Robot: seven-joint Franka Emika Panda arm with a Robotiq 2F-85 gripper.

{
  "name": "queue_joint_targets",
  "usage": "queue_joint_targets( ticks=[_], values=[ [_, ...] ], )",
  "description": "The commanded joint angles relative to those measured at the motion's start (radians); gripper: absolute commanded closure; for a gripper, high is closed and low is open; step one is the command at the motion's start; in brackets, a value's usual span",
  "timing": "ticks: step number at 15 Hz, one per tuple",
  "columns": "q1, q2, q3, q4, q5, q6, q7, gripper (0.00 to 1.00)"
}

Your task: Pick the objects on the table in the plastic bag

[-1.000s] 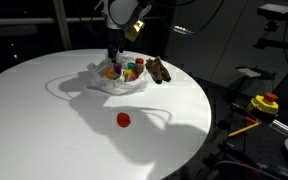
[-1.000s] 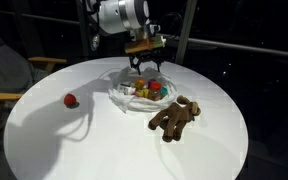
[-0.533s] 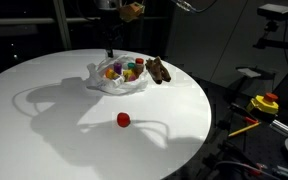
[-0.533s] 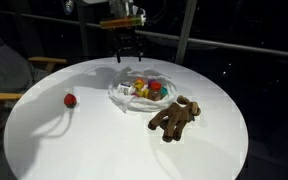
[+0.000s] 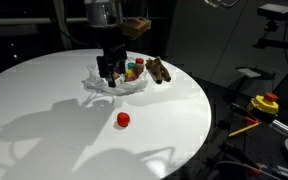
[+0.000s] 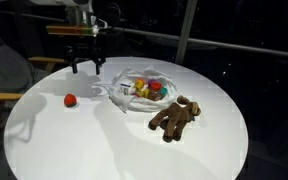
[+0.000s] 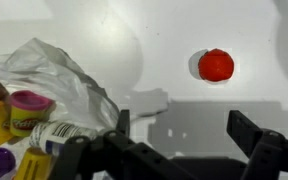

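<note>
The red ball (image 5: 123, 119) (image 7: 216, 65) is below my gripper and still outside the bag, so my gripper needs to move over to the side away from the bag and go down around the ball.
A small red ball (image 7: 216, 65) lies alone on the round white table (image 5: 44, 110), apart from the plastic bag (image 5: 124, 84); both exterior views show it (image 5: 123, 119) (image 6: 70, 100). The crumpled bag (image 6: 142, 92) holds several coloured toys, among them a purple-lidded pot (image 7: 29, 107) and a white bottle (image 7: 69, 135). A brown plush figure (image 6: 174, 117) lies beside the bag on the tabletop (image 6: 104, 150). My gripper (image 6: 84, 64) hangs open and empty above the table, between bag and red ball. In the wrist view the gripper (image 7: 184, 130) shows bare table between its fingers (image 7: 246, 130).
A wooden chair (image 6: 2, 95) stands by the table's edge. Off the table on a dark bench sits a yellow and red device (image 5: 265, 103). The surroundings are dark, with a railing behind the table.
The gripper rose from over the bag and swung sideways toward the red ball's side of the table. It stayed open. The toys have not moved.
</note>
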Motion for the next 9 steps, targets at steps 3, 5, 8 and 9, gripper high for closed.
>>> queue_joint_targets(
  ticks=[3,5,8,9],
  values=[
    [0.045,-0.069,-0.007,-0.261,0.0,0.309,0.132,0.0],
    [0.076,-0.06,-0.026,-0.302,-0.027,0.38,0.171,0.0],
    [0.101,-0.05,-0.041,-0.34,-0.031,0.443,0.189,0.0],
    [0.11,-0.048,-0.047,-0.348,-0.034,0.45,0.195,0.0]
  ],
)
